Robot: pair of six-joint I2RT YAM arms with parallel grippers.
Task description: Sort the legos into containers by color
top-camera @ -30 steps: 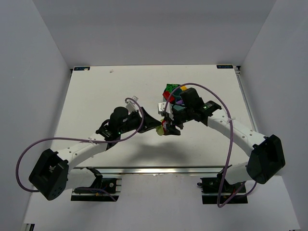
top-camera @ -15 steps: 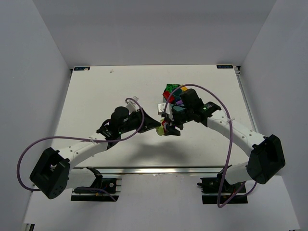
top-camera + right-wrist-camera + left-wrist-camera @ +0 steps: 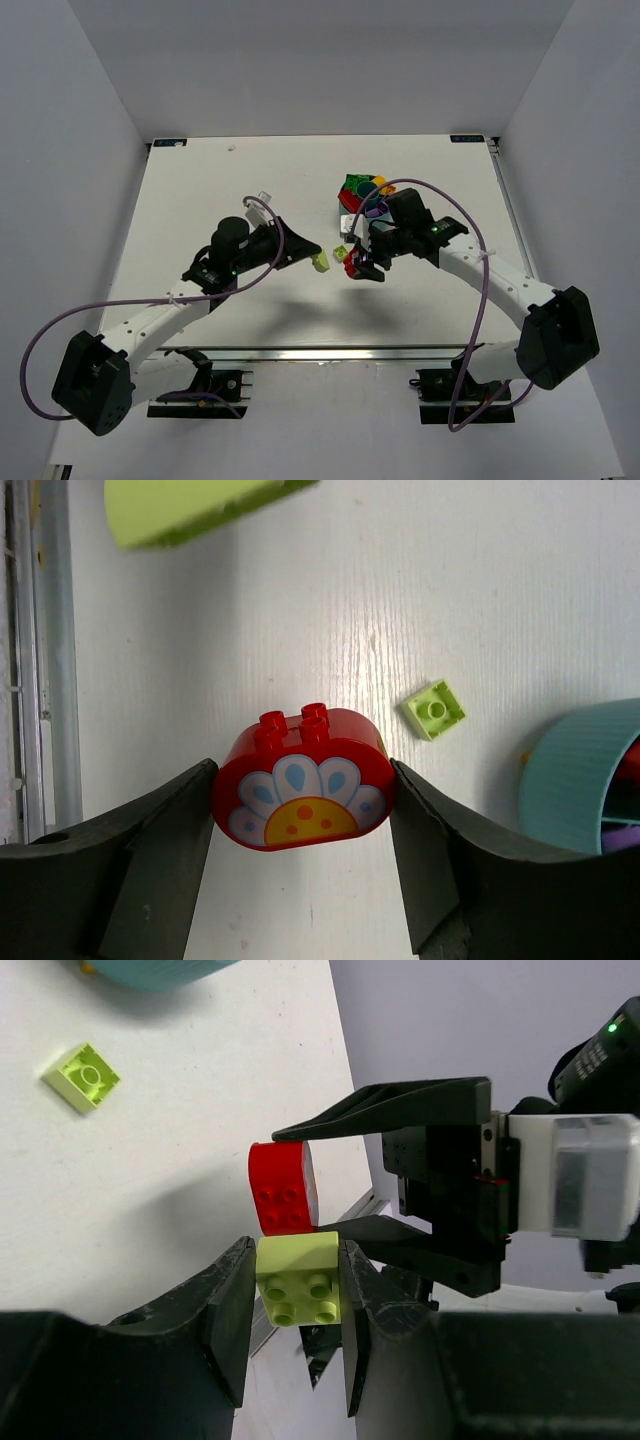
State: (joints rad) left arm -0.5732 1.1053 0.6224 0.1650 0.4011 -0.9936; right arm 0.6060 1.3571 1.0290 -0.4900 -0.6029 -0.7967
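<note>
My left gripper moves outward and to the right in the top view next, over the bowl's round middle cup (image 3: 368, 189). It releases the lime brick there, since that cup looks empty.
My left gripper (image 3: 297, 1260) is shut on a lime lego brick (image 3: 298, 1278), held above the table (image 3: 320, 261). Just to its right, my right gripper (image 3: 302, 772) is shut on a rounded red lego (image 3: 303, 780) with a flower print on its face, also lifted (image 3: 352, 266). The two held bricks are close but apart. A small flat lime lego (image 3: 434, 709) lies on the table between them and the teal bowl (image 3: 580, 780). The bowl holds green (image 3: 356, 186), red, yellow and purple bricks; the right arm hides part of it.
The metal rail along the table's near edge (image 3: 50, 680) runs close to the right gripper. White walls enclose the table on three sides. A small white scrap (image 3: 232, 149) lies at the far left of the table.
The left gripper has closed on the lime brick and drawn back to the left with it, away from the red brick. The right gripper has kept its hold and shifted slightly right.
</note>
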